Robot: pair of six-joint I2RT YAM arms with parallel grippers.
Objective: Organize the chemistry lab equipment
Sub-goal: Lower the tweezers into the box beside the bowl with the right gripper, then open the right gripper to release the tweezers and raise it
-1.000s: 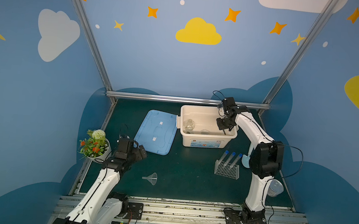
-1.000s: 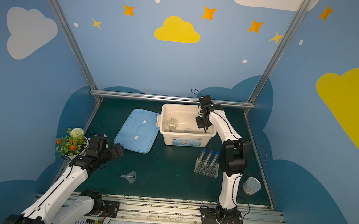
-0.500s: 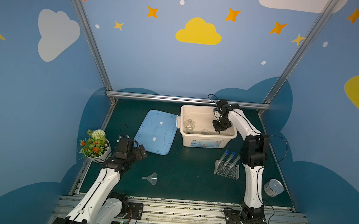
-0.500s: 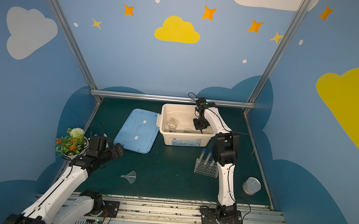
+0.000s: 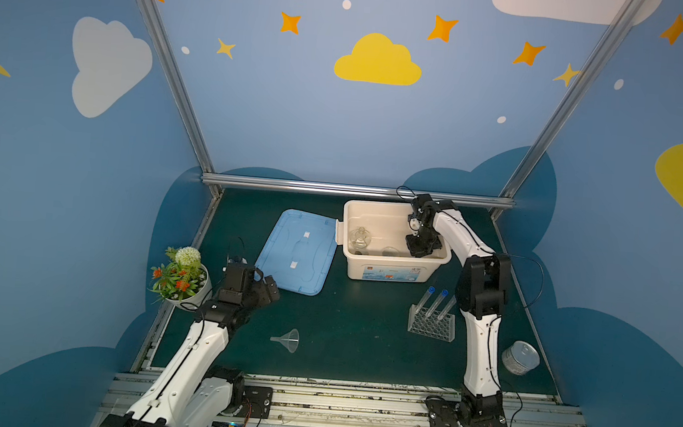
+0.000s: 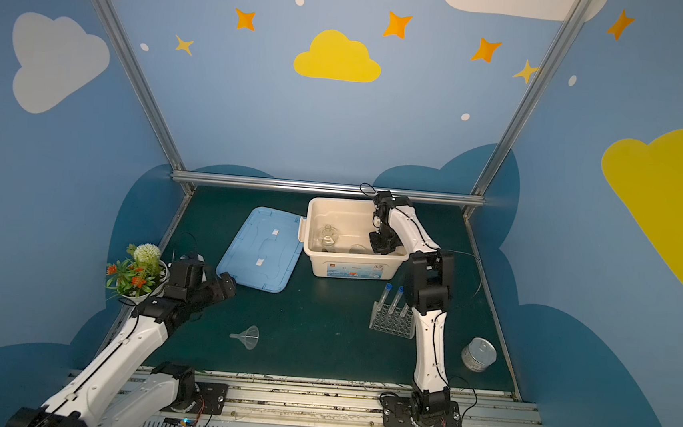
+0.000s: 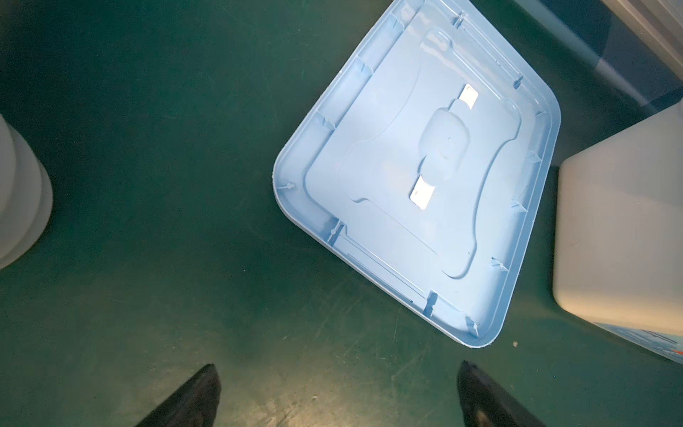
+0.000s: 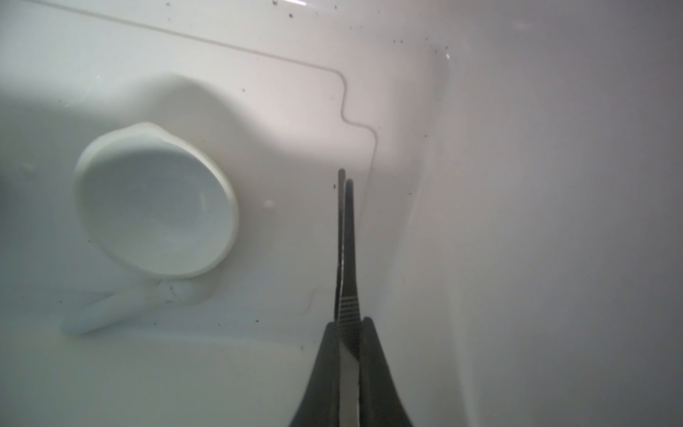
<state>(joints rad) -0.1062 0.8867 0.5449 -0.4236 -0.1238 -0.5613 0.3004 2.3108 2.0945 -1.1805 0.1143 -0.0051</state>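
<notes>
The robot's right gripper will lower the tweezers (image 8: pixel 345 240) onto the bare bottom of the bin beside the white bowl and release them there, because that part of the bin's bottom is just below the gripper.
My right gripper (image 8: pixel 349 321) is shut on thin metal tweezers (image 8: pixel 345 240), whose tips point down at the floor of the cream bin (image 5: pixel 394 268). In both top views this gripper (image 5: pixel 418 245) reaches inside the bin's right end. A white bowl (image 8: pixel 155 203) sits on the bin floor with a white pestle (image 8: pixel 111 310) lying against it, and a glass flask (image 5: pixel 358 239) stands at the bin's left end. A clear funnel (image 5: pixel 288 339) lies on the mat. Blue-capped test tubes (image 5: pixel 435 301) lean in a clear rack (image 5: pixel 431 326). My left gripper (image 7: pixel 338 369) hangs open and empty over bare mat.
The bin's blue lid (image 5: pixel 297 252) lies upside down left of the bin, just beyond my left gripper (image 5: pixel 269 290). A potted flower plant (image 5: pixel 178 277) stands at the left edge. A round metal tin (image 5: pixel 520 358) lies at the right, to the right of the right arm.
The right arm's elbow swung left and the gripper with the tweezers moved from over the bin's right rim down into the bin. The left arm has not moved.
</notes>
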